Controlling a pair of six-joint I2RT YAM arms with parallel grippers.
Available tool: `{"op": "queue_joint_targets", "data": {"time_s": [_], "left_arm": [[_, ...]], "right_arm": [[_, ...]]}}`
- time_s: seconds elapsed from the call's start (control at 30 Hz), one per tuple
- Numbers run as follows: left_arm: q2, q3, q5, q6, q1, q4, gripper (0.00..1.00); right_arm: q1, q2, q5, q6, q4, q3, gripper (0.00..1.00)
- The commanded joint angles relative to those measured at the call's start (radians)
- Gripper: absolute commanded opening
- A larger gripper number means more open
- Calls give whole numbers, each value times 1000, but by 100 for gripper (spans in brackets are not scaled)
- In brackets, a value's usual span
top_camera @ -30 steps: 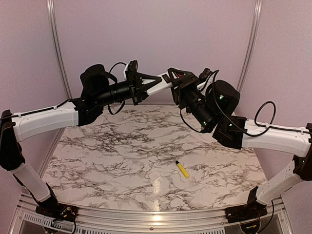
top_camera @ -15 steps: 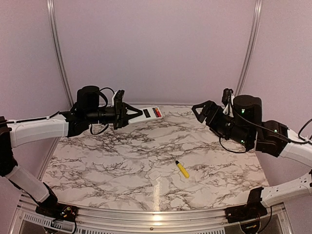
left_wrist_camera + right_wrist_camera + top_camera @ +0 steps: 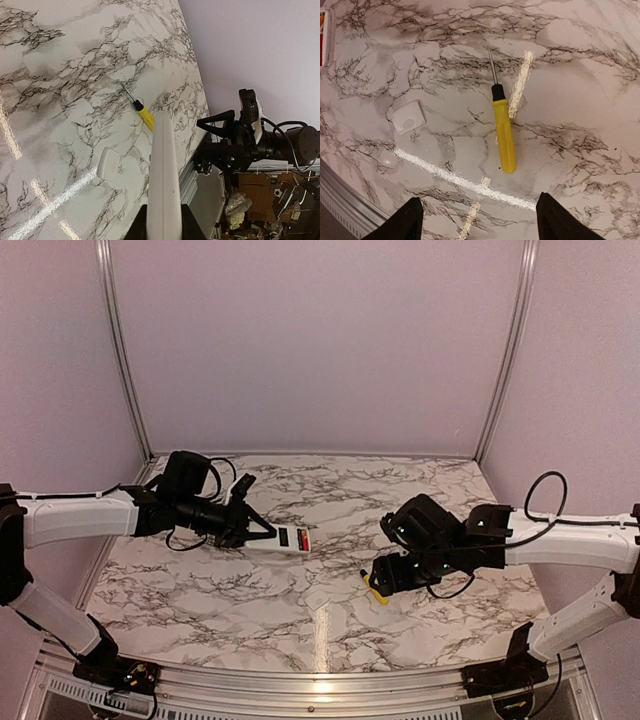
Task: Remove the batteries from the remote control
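Next, my left gripper moves back toward the near bar and down to release the remote. The bare marble beside the white cover piece has room for it.
My left gripper (image 3: 258,531) is shut on one end of the white remote control (image 3: 290,538) and holds it low over the marble table, red panel facing up. In the left wrist view the remote (image 3: 163,170) shows edge-on between my gripper's (image 3: 164,231) two dark fingers. My right gripper (image 3: 385,578) is open and empty, hovering just above the yellow-handled screwdriver (image 3: 376,589). In the right wrist view the screwdriver (image 3: 504,135) lies ahead of my spread gripper (image 3: 477,220), and a corner of the remote (image 3: 324,37) shows at top left. Batteries are in view in the remote's open compartment.
A small squarish white cover piece (image 3: 318,598) lies on the table between the arms, left of the screwdriver; it also shows in the right wrist view (image 3: 408,118) and the left wrist view (image 3: 106,164). The table's near edge rail (image 3: 320,685) runs along the front.
Both grippers were up at the remote; the right one left it and dropped over the screwdriver. The left one brought the remote down toward the table.
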Motion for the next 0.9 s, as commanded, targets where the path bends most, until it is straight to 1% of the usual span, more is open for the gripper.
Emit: {"op": "queue_joint_targets", "data": {"time_s": [0.0, 0.13, 0.33, 0.53, 0.67, 0.87], "left_arm": [[-65, -58, 30, 81, 4, -35, 0], [-80, -131, 21, 125, 4, -64, 0], [-74, -220, 24, 145, 4, -67, 0], [-37, -292, 42, 140, 4, -19, 0], [-8, -317, 62, 144, 4, -1, 2], [59, -327, 81, 171, 4, -13, 10]], "right_arm": [[-4, 63, -126, -99, 8, -25, 74], [-7, 122, -135, -132, 53, -37, 74], [-38, 217, -112, -160, 50, -21, 72], [-79, 269, -129, -207, 101, -30, 68], [-87, 306, -141, -231, 126, -34, 64], [-97, 356, -151, -258, 172, -54, 54]]}}
